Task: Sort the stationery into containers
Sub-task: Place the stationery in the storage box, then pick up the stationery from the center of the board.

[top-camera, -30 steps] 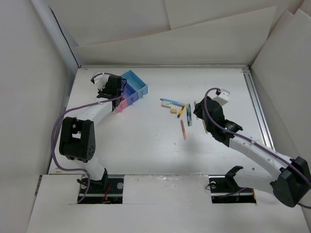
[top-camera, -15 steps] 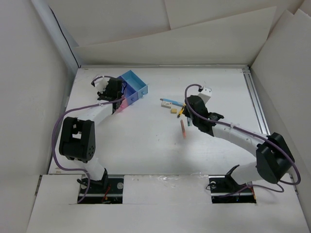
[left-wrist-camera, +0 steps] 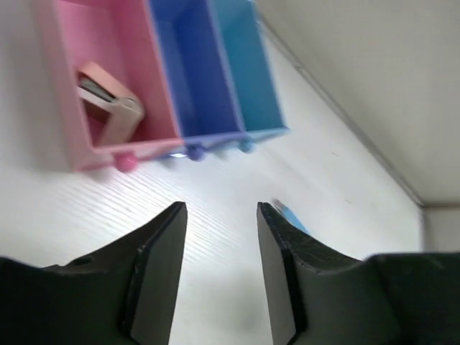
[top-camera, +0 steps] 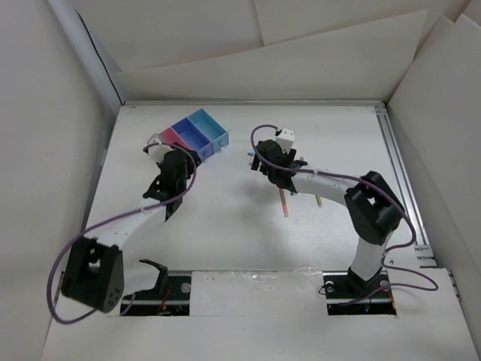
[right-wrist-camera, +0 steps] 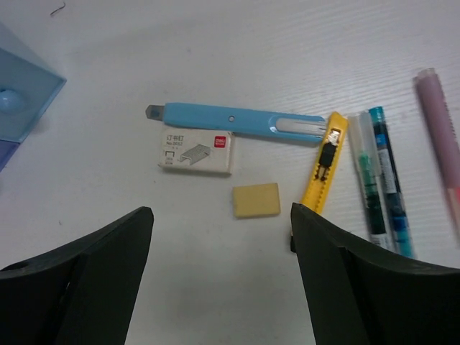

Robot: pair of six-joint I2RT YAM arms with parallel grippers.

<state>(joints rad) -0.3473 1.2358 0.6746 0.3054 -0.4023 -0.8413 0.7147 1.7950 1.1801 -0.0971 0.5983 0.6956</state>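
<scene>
Next, my right gripper needs to shift left in the wrist view and lower onto the staples box [right-wrist-camera: 195, 152], since it lies below the gripper's fingers and to that side.
The containers are three joined bins in a row: pink [top-camera: 174, 137], dark blue [top-camera: 189, 130] and light blue [top-camera: 208, 124]. In the left wrist view the pink bin [left-wrist-camera: 65, 86] holds a small pinkish-cream piece [left-wrist-camera: 108, 100]; the dark blue bin [left-wrist-camera: 190, 79] and light blue bin [left-wrist-camera: 244, 65] look empty. My left gripper [top-camera: 175, 159] [left-wrist-camera: 219, 208] is open and empty, just short of the bins. My right gripper [top-camera: 267, 159] [right-wrist-camera: 221, 212] is open and empty above a yellow eraser [right-wrist-camera: 256, 200], a staples box [right-wrist-camera: 195, 152], a blue cutter [right-wrist-camera: 241, 121], a yellow cutter [right-wrist-camera: 325, 162], two teal pens [right-wrist-camera: 377, 180] and a pink pen [right-wrist-camera: 440, 144].
A pink pencil [top-camera: 285, 201] lies near of the right gripper. White walls close in the table [top-camera: 225, 226] at the back and both sides. A corner of the light blue bin [right-wrist-camera: 21, 93] shows at the left of the right wrist view.
My left gripper has drawn back from over the bins toward the near side, uncovering them. My right gripper has swung left and further out, over the stationery pile.
</scene>
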